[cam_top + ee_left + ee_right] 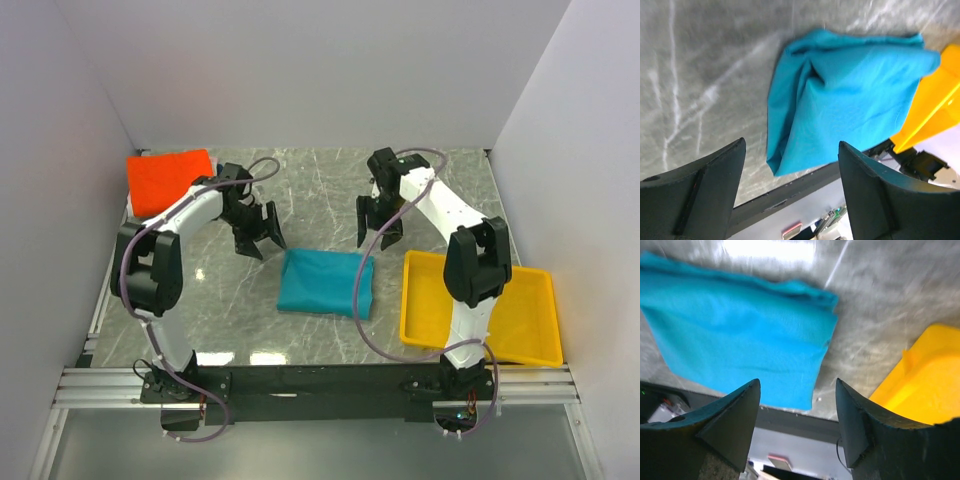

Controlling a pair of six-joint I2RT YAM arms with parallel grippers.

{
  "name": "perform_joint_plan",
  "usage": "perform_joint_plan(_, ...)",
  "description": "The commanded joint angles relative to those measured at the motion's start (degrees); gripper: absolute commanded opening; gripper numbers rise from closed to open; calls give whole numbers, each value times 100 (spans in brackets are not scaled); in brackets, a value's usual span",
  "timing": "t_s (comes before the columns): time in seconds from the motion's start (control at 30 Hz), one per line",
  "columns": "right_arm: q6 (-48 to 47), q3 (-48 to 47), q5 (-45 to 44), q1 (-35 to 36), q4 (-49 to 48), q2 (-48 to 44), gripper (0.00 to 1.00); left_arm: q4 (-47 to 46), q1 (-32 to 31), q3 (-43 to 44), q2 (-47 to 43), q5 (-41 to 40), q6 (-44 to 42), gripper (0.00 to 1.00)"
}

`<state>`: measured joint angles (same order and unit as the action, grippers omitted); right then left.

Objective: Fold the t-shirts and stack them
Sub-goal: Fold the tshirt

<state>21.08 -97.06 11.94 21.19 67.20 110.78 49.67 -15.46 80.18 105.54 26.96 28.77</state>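
The teal shirt's edge away from the yellow tray [782,112] lies uncovered. My open left gripper should move down and back toward the front bar, onto that edge, and close.
A teal-blue t-shirt [325,283] lies folded into a rough rectangle on the marble table, near the front middle. It fills much of the left wrist view [850,95] and the right wrist view [735,330]. An orange-red t-shirt [165,178] lies folded at the back left corner. My left gripper [262,235] hovers open just past the teal shirt's far left corner, holding nothing. My right gripper [376,228] hovers open above the shirt's far right corner, also with nothing in it. Both stand apart from the cloth.
A yellow plastic tray [530,335] sits at the front right, its left rim close to the teal shirt; it also shows in the left wrist view [930,110] and right wrist view [920,380]. White walls enclose the table on three sides. The black front rail [320,380] runs below the shirt.
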Motion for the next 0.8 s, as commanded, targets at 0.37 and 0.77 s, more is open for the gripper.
perform_joint_plan(0.37,300,916,748,1395,-717,-435,67,-1565,-36,-1742,-903,1127,111,81)
perform_joint_plan(0.77,221,1417,1012,1941,-1376,347,66,-2452,-36,-2569,-1070,1250,427,83)
